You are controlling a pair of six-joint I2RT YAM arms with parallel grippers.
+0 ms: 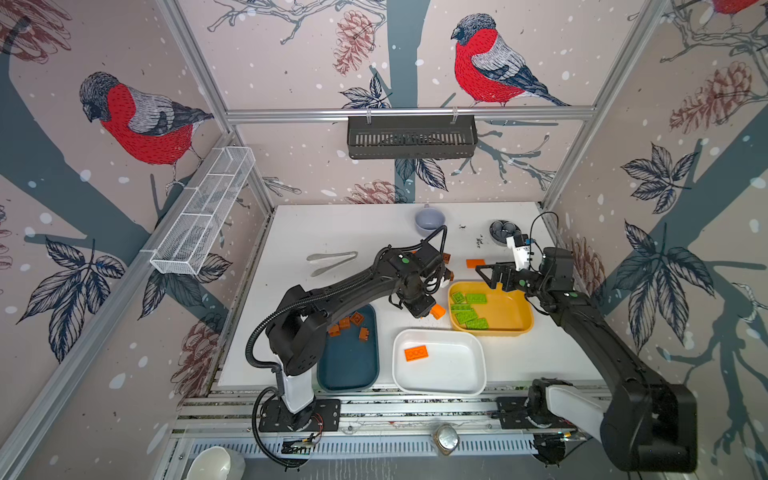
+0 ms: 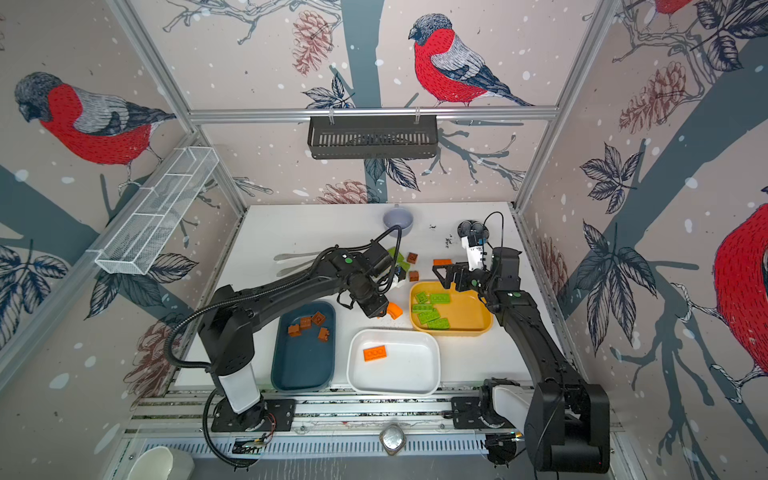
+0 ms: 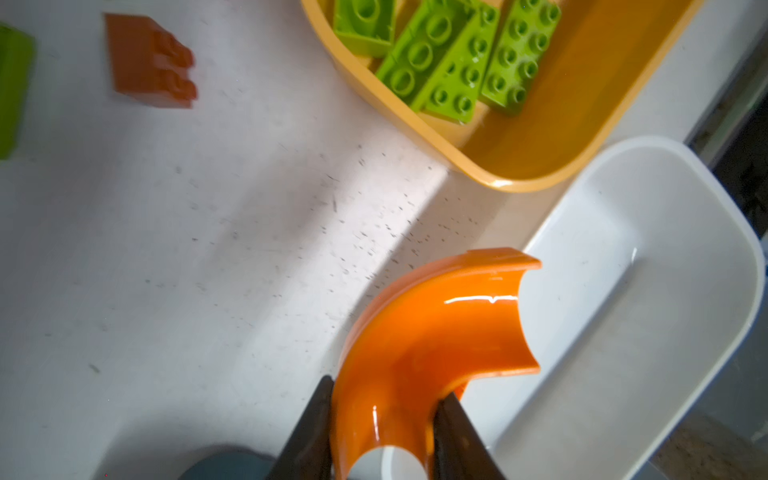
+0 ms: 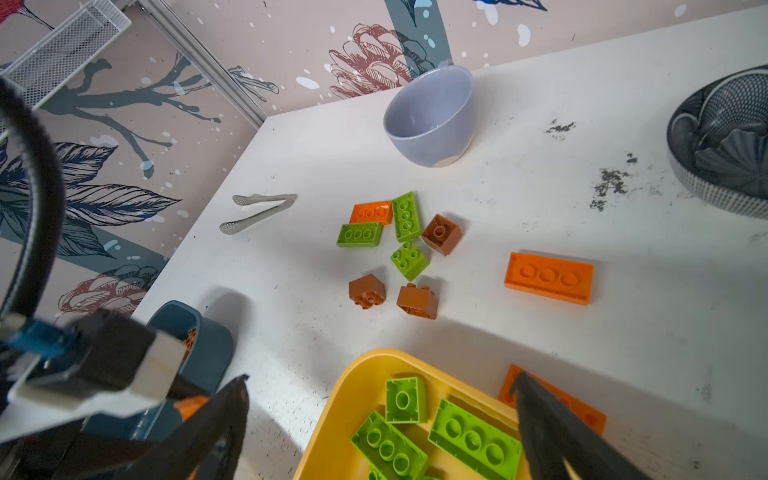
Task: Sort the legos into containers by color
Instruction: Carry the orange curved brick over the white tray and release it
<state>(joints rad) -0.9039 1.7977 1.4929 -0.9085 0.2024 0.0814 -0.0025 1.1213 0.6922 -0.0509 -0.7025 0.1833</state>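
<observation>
The spot beside the white tray's orange plate is below and back of my left gripper, so I need to draw the gripper back and down there to release the arch [image 3: 436, 332].
My left gripper [image 3: 389, 386] is shut on the orange arch [image 3: 436, 332], held above the table between the white tray [image 1: 449, 370] and the yellow tray [image 1: 509, 311]. One orange plate [image 1: 416, 353] lies in the white tray. Several green plates [image 1: 469, 309] lie in the yellow tray. Brown blocks [image 1: 351, 325] sit in the teal tray [image 1: 349, 374]. My right gripper [image 4: 380, 378] hangs open and empty over the yellow tray's far corner. Loose green [image 4: 406, 216], brown [image 4: 441, 233] and orange [image 4: 548, 277] legos lie on the table beyond it.
A grey-lavender cup [image 1: 429, 219] and a dark patterned bowl [image 1: 504, 230] stand near the table's far edge. Metal tongs [image 1: 332, 262] lie at the far left. Another orange plate [image 4: 582, 411] lies beside the yellow tray, under my right finger.
</observation>
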